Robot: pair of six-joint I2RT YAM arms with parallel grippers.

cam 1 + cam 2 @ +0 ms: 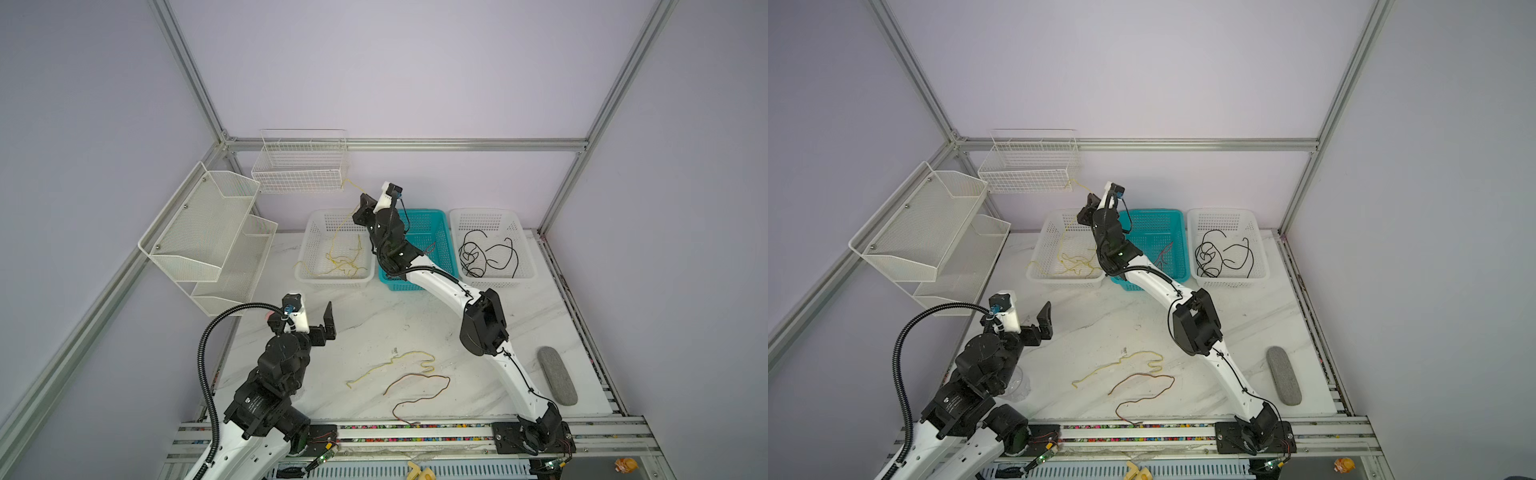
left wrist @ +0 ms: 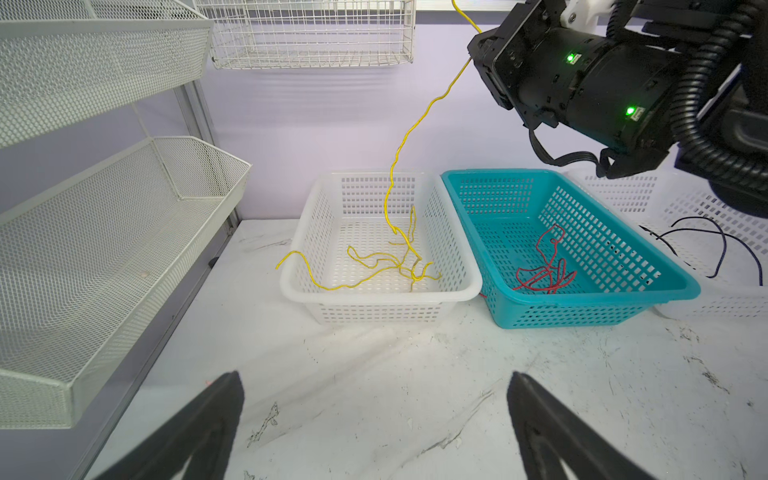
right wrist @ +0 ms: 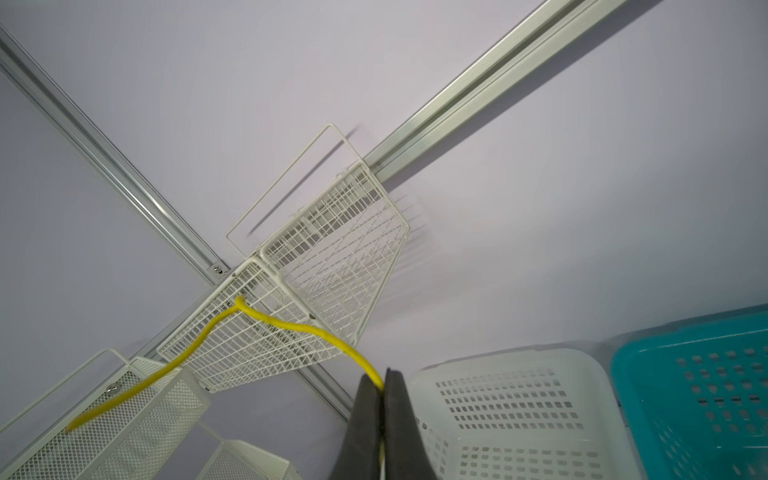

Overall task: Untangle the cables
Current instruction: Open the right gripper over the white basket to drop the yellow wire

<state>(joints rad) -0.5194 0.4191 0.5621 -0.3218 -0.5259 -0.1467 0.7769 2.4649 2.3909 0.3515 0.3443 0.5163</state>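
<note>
The yellow cable's lower length is already hanging inside the white basket of yellow cables, so my right gripper should next move down toward the basket and let go of the cable over it.
My right gripper (image 3: pixel 383 376) is shut on a yellow cable (image 3: pixel 291 326), held high above the left white basket (image 1: pixel 332 283). That cable (image 2: pixel 415 124) hangs down into the basket among more yellow cables (image 2: pixel 374 270); its upper end curls by the wall wire basket's corner. Red cables (image 2: pixel 544 266) lie in the teal basket (image 1: pixel 428 214), and black cables (image 1: pixel 478 253) in the right white basket (image 1: pixel 494 283). One yellow cable (image 1: pixel 411 353) and a brown cable (image 1: pixel 424 376) lie apart on the table. My left gripper (image 2: pixel 374 399) is open and empty above the table's left side.
A white wire basket (image 1: pixel 299 166) hangs on the back wall, and a two-tier mesh shelf (image 1: pixel 208 232) stands out from the left wall. A grey oblong pad (image 1: pixel 557 374) lies near the table's right edge. The right arm (image 1: pixel 482 320) stretches diagonally across the table.
</note>
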